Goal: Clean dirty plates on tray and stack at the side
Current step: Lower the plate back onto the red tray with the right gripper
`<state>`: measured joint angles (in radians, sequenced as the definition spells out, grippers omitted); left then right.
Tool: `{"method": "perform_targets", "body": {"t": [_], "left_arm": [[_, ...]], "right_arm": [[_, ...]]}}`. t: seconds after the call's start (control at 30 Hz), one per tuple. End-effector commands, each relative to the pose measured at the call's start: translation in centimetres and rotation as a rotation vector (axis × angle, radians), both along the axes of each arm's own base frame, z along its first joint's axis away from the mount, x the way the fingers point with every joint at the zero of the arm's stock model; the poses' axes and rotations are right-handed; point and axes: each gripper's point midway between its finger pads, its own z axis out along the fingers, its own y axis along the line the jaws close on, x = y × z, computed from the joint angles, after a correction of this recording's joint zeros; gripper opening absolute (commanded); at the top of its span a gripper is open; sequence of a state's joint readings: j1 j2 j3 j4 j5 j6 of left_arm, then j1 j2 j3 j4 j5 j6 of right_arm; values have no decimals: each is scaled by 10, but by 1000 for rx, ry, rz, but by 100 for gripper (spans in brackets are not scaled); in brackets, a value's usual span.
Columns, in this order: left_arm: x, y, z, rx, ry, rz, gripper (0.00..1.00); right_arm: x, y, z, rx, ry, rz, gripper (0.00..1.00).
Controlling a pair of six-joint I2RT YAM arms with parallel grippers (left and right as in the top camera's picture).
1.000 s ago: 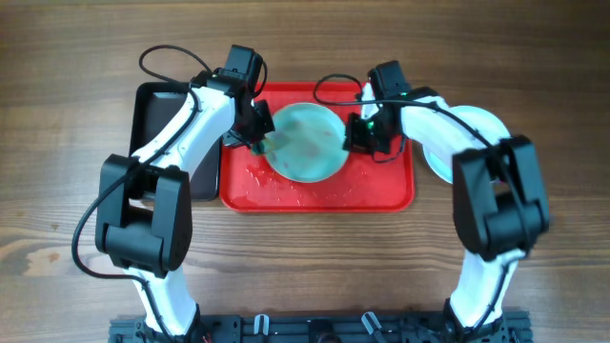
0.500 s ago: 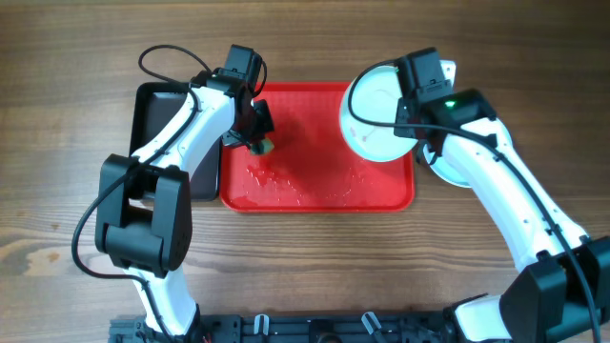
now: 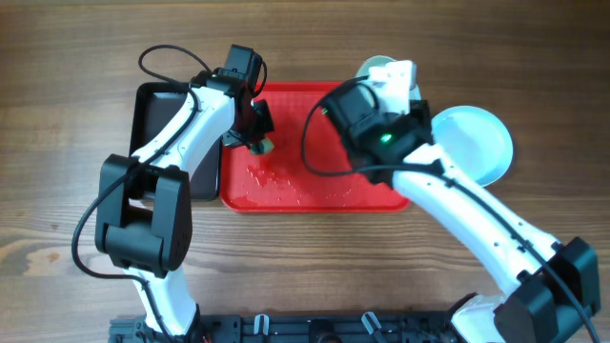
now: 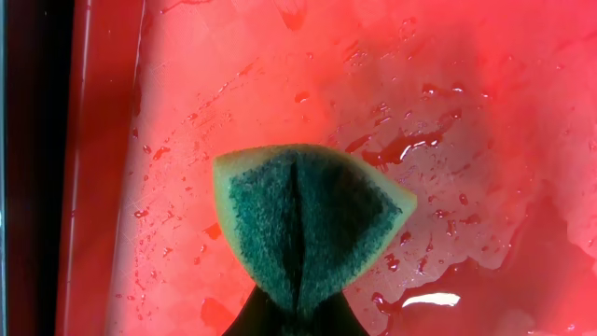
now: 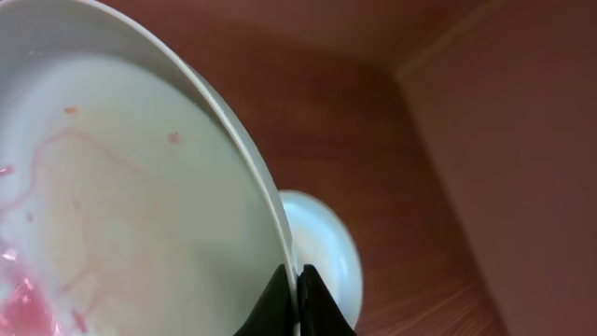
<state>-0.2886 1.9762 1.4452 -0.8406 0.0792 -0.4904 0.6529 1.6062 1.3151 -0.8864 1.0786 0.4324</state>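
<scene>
The tray's clear middle (image 3: 316, 157) lies below, so my right gripper will next swing left in the overhead view and down, level the smeared plate and release it there.
My left gripper (image 3: 257, 136) hovers over the left part of the red tray (image 3: 315, 191), shut on a green and yellow sponge (image 4: 308, 224). The tray floor (image 4: 466, 140) is wet, with red streaks. In the right wrist view my right gripper (image 5: 297, 285) is shut on the rim of a pale plate (image 5: 121, 187) that bears red smears and is tilted up in the air. Only a sliver of this plate (image 3: 375, 65) shows overhead, behind the raised right arm (image 3: 381, 133). Another pale blue plate (image 3: 474, 143) lies on the table right of the tray and also shows below the held plate (image 5: 322, 247).
A smaller black tray (image 3: 162, 124) lies against the red tray's left side, partly under my left arm. The wooden table (image 3: 315, 257) stretches in front of both trays.
My right arm has lifted the plate off the tray, swung it up and to the right, and tilted it. The left arm and sponge have stayed put.
</scene>
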Motion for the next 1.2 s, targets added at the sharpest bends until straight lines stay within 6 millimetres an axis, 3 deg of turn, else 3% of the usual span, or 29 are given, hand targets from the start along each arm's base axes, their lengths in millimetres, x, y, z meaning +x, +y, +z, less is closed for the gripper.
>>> {"method": "perform_targets", "body": {"t": [0.0,0.33,0.57,0.7,0.83,0.93,1.03,1.17], "left_arm": [[8,1,16,-2,-48,-8,4],[8,1,16,-2,-48,-8,4],[8,1,16,-2,-48,-8,4],[7,2,15,0,-43,-8,4],[6,2,15,1,-37,-8,4],[6,2,15,1,-38,-7,4],[6,2,15,1,-38,-7,4],[6,2,15,1,-37,-5,4]], "right_arm": [[-10,-5,48,-114,-219,-70,4],[-20,2,76,-232,-339,-88,4],[-18,7,68,-196,-304,-61,4],[-12,23,34,-38,-169,19,4],[-9,57,-34,338,125,143,4],[-8,76,-66,562,271,184,4],[-8,82,-97,751,368,146,4],[-13,82,-134,859,468,79,4]]}}
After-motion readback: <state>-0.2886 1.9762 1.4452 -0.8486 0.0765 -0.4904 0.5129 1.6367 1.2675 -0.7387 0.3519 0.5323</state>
